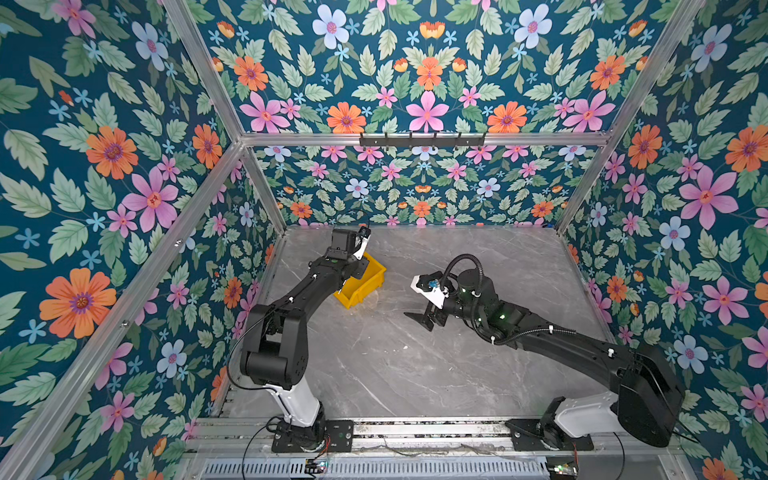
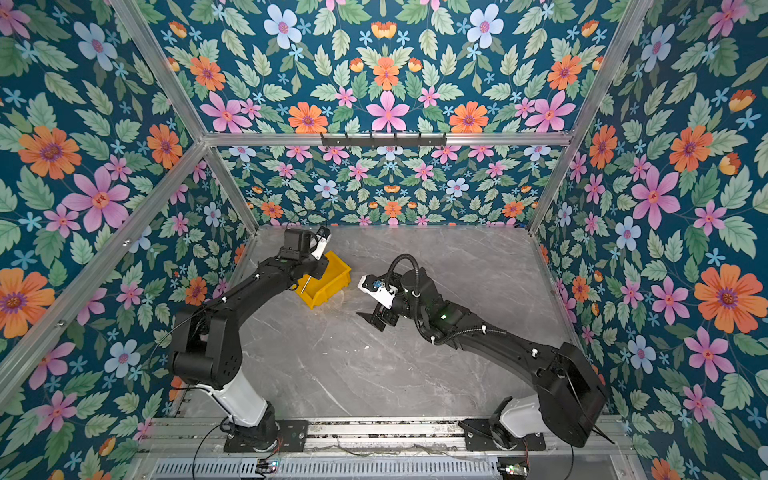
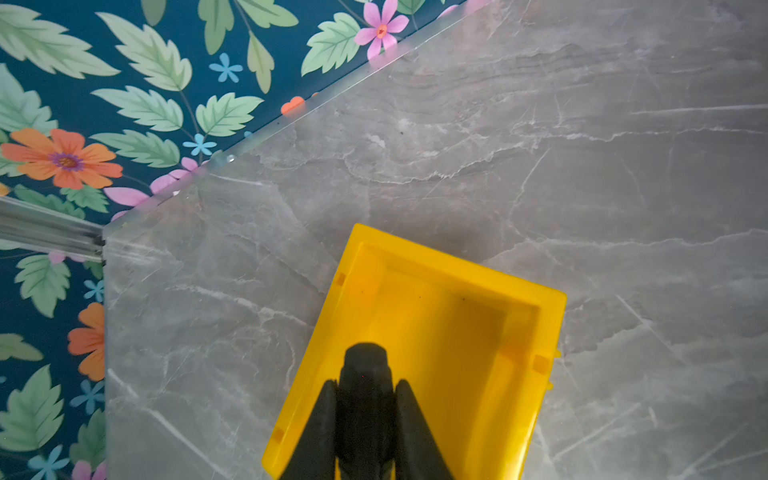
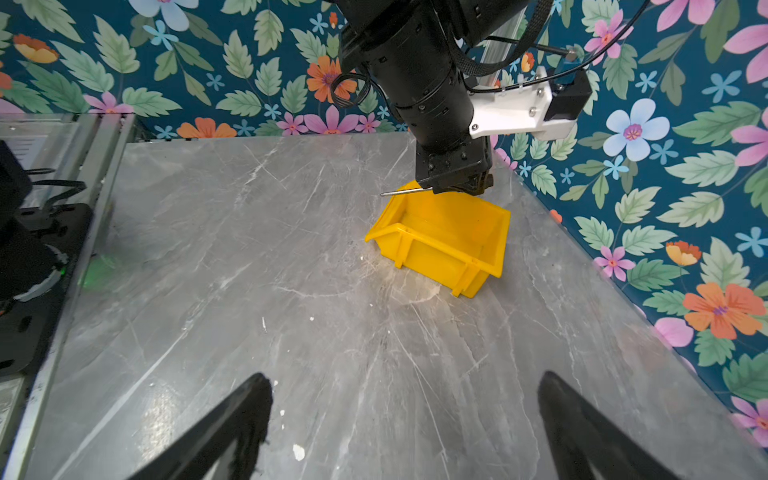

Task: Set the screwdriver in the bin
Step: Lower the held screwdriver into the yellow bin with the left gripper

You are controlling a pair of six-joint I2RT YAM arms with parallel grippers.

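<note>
My left gripper will move down next toward the yellow bin's empty inside below and release the screwdriver (image 3: 365, 361), since the screwdriver's stem still hangs above the bin's rim.
The yellow bin (image 1: 362, 291) (image 2: 329, 286) stands on the grey marble table, back left of centre. My left gripper (image 1: 360, 269) (image 2: 317, 271) (image 3: 365, 384) hovers directly over it, shut on the screwdriver (image 3: 365, 361), whose black handle fills the gap between the fingers. The thin silver shaft (image 4: 399, 192) (image 2: 304, 284) sticks out sideways over the bin's low front end (image 4: 436, 253). The bin's inside (image 3: 457, 262) holds nothing. My right gripper (image 1: 424, 321) (image 2: 376, 321) (image 4: 405, 378) is open and low over the table's middle, to the right of the bin, holding nothing.
Flowered walls with aluminium posts (image 1: 266, 195) close the table on the left, back and right; the bin sits near the left wall. A metal rail (image 1: 415, 428) with both arm bases runs along the front. Small white specks (image 4: 298, 452) lie on the table by my right gripper.
</note>
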